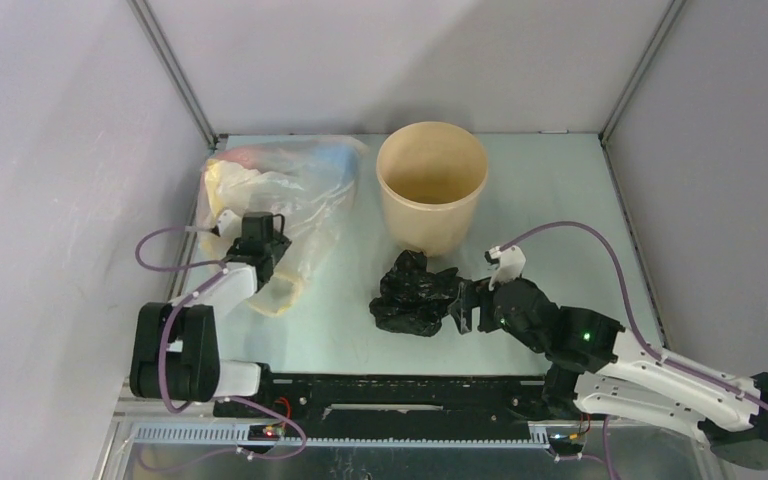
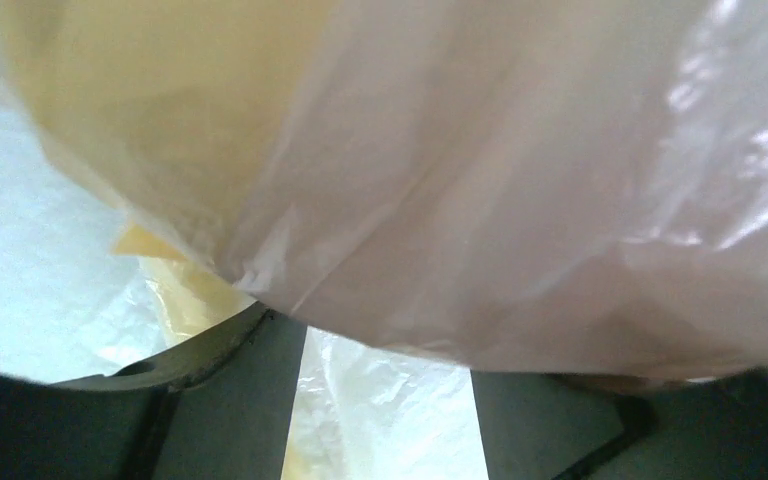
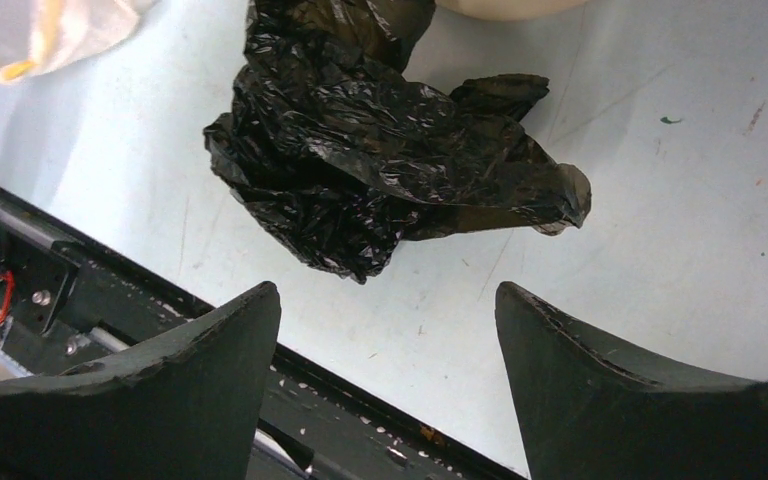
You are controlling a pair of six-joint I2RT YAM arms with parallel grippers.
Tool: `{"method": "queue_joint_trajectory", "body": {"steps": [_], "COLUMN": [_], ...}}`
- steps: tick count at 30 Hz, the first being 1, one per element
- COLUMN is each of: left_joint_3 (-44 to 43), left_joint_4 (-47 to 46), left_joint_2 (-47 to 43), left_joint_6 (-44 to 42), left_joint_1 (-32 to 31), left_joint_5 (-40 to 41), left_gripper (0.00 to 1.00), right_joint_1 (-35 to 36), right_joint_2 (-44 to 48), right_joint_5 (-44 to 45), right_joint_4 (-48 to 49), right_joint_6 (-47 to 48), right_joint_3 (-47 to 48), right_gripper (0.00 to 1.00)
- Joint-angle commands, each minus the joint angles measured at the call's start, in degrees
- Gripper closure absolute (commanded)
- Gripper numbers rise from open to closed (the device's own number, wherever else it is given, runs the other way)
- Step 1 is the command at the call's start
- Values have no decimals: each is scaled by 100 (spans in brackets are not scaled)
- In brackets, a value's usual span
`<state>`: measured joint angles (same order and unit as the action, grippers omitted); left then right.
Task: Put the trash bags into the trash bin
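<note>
The black bag's loose corner [image 3: 566,200] sticks out from the crumpled pile over the bare tabletop. My open right gripper should move outward and down onto that corner next.
The black trash bag [image 1: 415,295] lies crumpled on the table in front of the tan trash bin [image 1: 432,185], which stands upright with nothing visible inside. My right gripper [image 1: 458,305] is open and empty just right of the bag. In the right wrist view the bag [image 3: 380,150] lies just beyond the open gripper [image 3: 388,300], apart from both fingertips. My left gripper [image 1: 272,262] is pressed into the translucent clear bag [image 1: 280,190]. In the left wrist view that bag [image 2: 520,180] drapes over the gripper [image 2: 388,390], whose jaws stand apart with film showing between them.
The clear bag with yellow, red and blue tints fills the back left corner. Grey enclosure walls [image 1: 60,200] close in the left, back and right. A black rail [image 1: 390,390] runs along the near table edge, also seen in the right wrist view [image 3: 140,300].
</note>
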<state>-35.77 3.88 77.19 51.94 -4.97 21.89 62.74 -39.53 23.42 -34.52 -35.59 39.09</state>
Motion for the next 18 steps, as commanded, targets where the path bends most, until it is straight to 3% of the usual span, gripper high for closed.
{"method": "queue_joint_trajectory", "body": {"steps": [1,4,7,13,18], "left_joint_3": [138,88,47,-13,-65], "left_joint_4": [-653,-679,-512,186,152], "left_joint_2": [-420,-774,-1278,-2416,-2480], "left_joint_6": [-213,-706,-1042,-1484,-1384], "left_joint_1": [63,-393,-907,-2249,-2699], "left_joint_5": [-517,-1229,-1993,-1885,-2528], "left_gripper": [35,26,18,14,14], "right_joint_1": [-77,-347,-788,-1411,-1952], "right_joint_2": [-135,-123,-108,-338,-255], "right_joint_5": [564,714,197,-316,-905], "right_joint_4": [196,341,700,869,1269], "right_joint_6": [-300,-399,-241,-456,-1633], "right_joint_3": [-96,-143,-153,-233,-568], "right_gripper": [16,14,14,16,19]}}
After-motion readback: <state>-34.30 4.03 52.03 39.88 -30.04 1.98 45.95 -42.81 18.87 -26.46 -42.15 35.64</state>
